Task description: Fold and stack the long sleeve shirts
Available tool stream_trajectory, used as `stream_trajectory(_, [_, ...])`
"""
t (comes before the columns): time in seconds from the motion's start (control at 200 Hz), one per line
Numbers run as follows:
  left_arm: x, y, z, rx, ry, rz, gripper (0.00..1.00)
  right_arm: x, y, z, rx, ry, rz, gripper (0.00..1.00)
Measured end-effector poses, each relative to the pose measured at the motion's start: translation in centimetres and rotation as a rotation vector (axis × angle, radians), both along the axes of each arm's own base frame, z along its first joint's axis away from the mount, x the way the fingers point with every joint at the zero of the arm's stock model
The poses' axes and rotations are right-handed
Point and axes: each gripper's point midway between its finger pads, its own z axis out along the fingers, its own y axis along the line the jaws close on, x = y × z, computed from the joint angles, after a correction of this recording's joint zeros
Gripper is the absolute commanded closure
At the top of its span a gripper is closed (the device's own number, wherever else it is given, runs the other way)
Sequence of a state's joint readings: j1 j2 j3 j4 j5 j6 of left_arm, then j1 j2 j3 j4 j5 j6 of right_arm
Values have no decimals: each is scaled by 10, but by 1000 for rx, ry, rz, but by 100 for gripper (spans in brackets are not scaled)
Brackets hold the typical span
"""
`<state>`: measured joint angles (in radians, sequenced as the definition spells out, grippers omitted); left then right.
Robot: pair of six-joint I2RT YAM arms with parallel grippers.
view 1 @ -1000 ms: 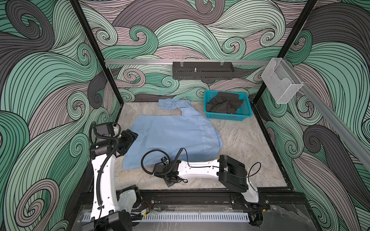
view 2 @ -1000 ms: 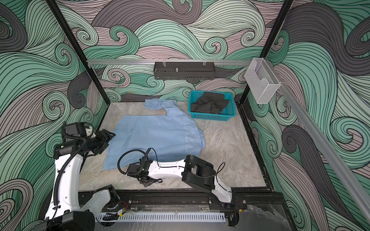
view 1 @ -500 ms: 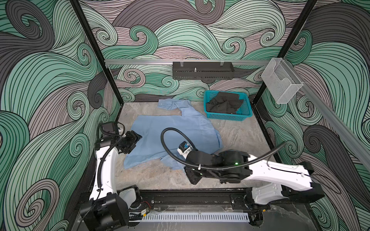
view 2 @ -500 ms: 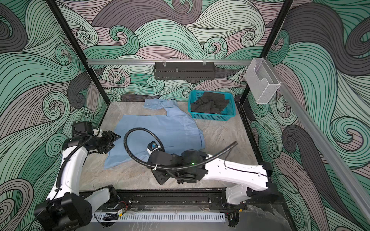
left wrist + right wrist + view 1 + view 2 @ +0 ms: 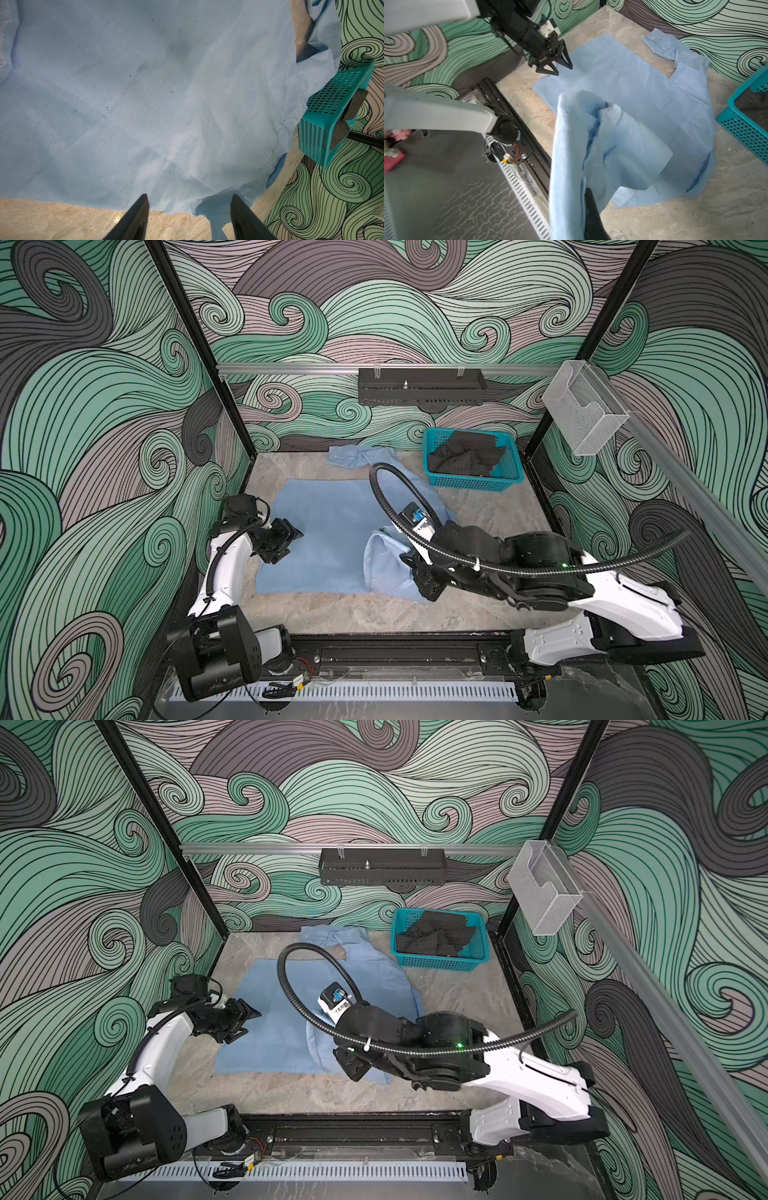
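Observation:
My right gripper carries the fold of the shirt back across the table's front edge next. It then releases it over the black bar (image 5: pixel 400 652) (image 5: pixel 539 172), since that cloth hangs bunched over the shirt.
One of the long sleeve shirts (image 5: pixel 332 526) (image 5: pixel 274 1019), light blue, lies spread on the stone table, its collar toward the right and a cuff (image 5: pixel 652 39) toward the back wall. My right gripper (image 5: pixel 417 572) (image 5: pixel 349 1060) (image 5: pixel 583 195) is shut on a fold of the shirt's front right part and holds it raised, so the cloth drapes over one finger and hides it. My left gripper (image 5: pixel 296 534) (image 5: pixel 252 1016) (image 5: pixel 188 196) hovers open at the shirt's left edge (image 5: pixel 166 93), with nothing between its fingers.
A teal mesh basket (image 5: pixel 469 484) (image 5: pixel 436 964) (image 5: pixel 324 116) holding dark clothes (image 5: pixel 465 452) stands at the back right, just beyond the shirt. A black rail (image 5: pixel 399 651) runs along the table's front edge. Patterned walls close in left, back and right.
My right arm has swung from the shirt's front left to its front right, lifting cloth with it. My left gripper has moved just a little right, still at the shirt's left edge.

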<state>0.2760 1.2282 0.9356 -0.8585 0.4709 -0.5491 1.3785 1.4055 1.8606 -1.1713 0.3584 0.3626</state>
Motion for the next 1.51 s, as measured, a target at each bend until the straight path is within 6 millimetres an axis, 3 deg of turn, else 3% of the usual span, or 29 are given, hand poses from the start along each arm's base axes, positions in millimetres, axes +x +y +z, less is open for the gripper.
stream_trajectory(0.105, [-1,-1,-1,1,1,-7,35,11,15,-28,-101,4,17,100])
stream_trajectory(0.21, [-1,-1,-1,4,-1,-14,35,-1,25,-54,-173,50,89,100])
stream_trajectory(0.36, [-2,-1,1,12,-11,-18,35,-32,17,-56,-191,95,177,100])
stream_trajectory(0.476, [-2,-1,2,14,-14,-18,34,-46,-11,-51,-209,126,178,100])
stream_trajectory(0.541, [-2,0,1,16,-13,-17,34,-47,-31,-58,-235,152,145,100])
stream_trajectory(0.631, [-2,0,1,18,-13,-16,34,-47,-59,-92,-339,224,76,100])
stream_trajectory(0.831, [-2,1,1,23,-11,-15,34,-39,-123,-202,-661,473,-217,100])
stream_trajectory(0.931, [-2,1,1,24,-10,-15,34,-33,-156,-225,-737,558,-361,98])
stream_trajectory(0.996, [-2,1,0,25,-10,-16,34,-35,-161,-228,-749,594,-382,100])
stream_trajectory(1.141, [-2,1,0,27,-9,-19,34,-63,-138,-232,-721,678,-248,100])
stream_trajectory(1.332, [-2,1,-3,26,2,-19,34,-128,-70,-230,-632,747,61,100])
stream_trajectory(1.377, [-2,2,-3,26,3,-19,34,-137,-52,-228,-591,750,106,85])
stream_trajectory(1.447, [-2,2,-3,26,2,-19,34,-137,-26,-225,-529,737,130,84])
stream_trajectory(1.507, [-1,2,-3,26,2,-19,35,-130,-3,-223,-477,715,130,69])
